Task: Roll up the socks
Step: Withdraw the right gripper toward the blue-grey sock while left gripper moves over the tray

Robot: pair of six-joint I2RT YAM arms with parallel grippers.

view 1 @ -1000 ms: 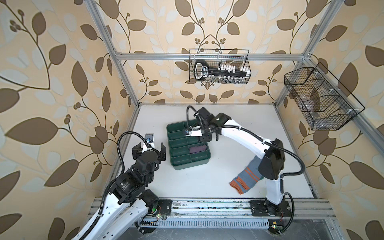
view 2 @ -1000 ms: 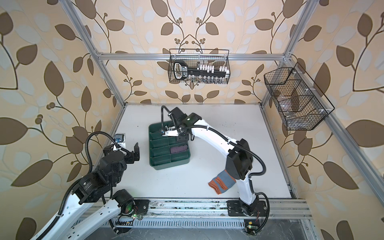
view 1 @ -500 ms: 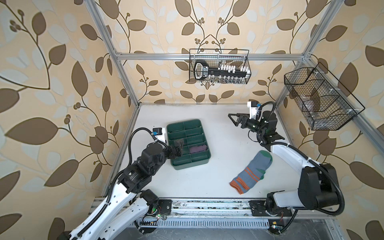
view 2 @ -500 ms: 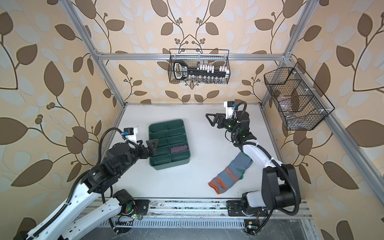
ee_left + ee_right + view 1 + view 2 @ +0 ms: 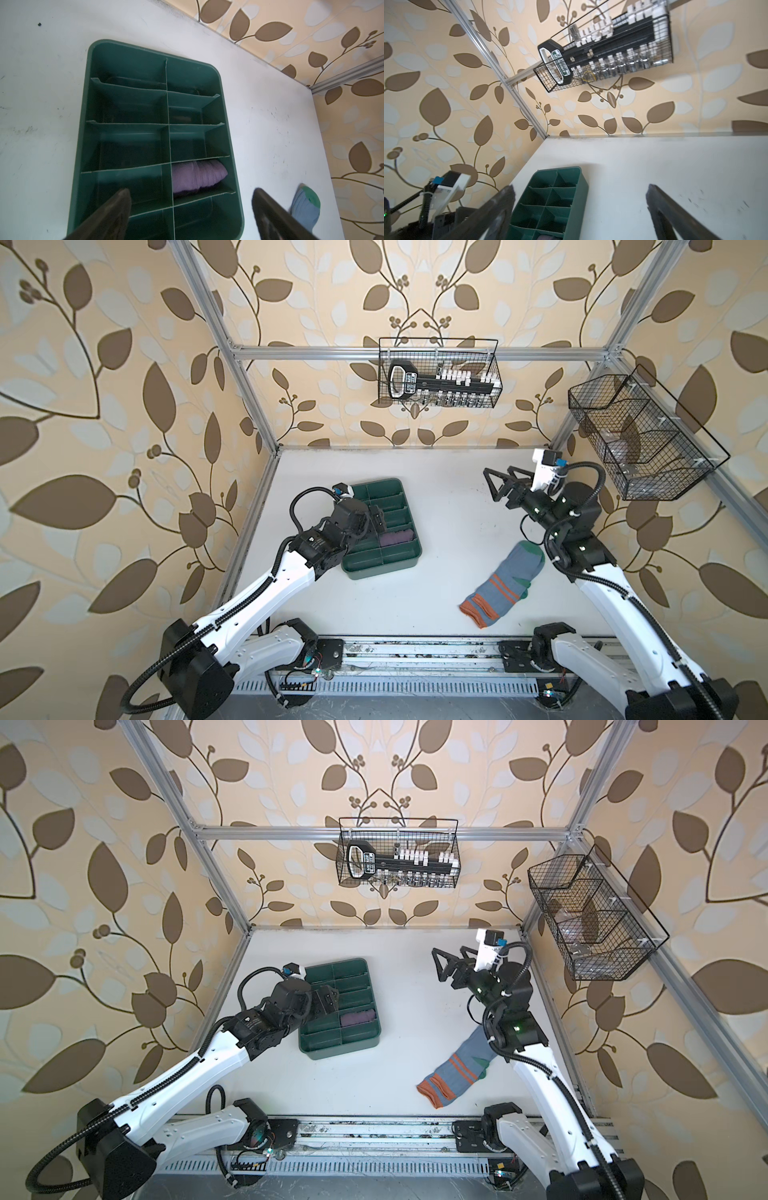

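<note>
I should move my open left gripper down and outward next, onto the tray's lengthwise middle divider (image 5: 169, 132). The empty sections of the tray on both sides leave room there for the gripper's fingers.
One of the socks, purple (image 5: 397, 538) (image 5: 358, 1018) (image 5: 197, 176), lies rolled up in a right-hand compartment of the green divided tray (image 5: 399, 569) (image 5: 332, 1052) (image 5: 87, 83). The other, grey-blue (image 5: 505, 583) (image 5: 455, 1071) (image 5: 305, 207) with orange stripes and a green toe, lies flat on the table at the front right. My left gripper (image 5: 379, 519) (image 5: 331, 1000) (image 5: 191, 193) hovers open above the tray's near left part, holding nothing. My right gripper (image 5: 492, 485) (image 5: 438, 965) (image 5: 581, 188) is raised at the back right, open and empty, pointing toward the tray (image 5: 583, 187).
A wire basket (image 5: 438, 373) with a tool rack hangs on the back wall. Another wire basket (image 5: 640, 435) hangs on the right wall. The right arm's forearm (image 5: 582, 556) passes just beside the grey-blue sock's toe. A metal rail (image 5: 415, 651) runs along the front edge.
The right arm swung away from the tray to the back right and its jaws opened. The left arm came in from the left edge to above the tray.
</note>
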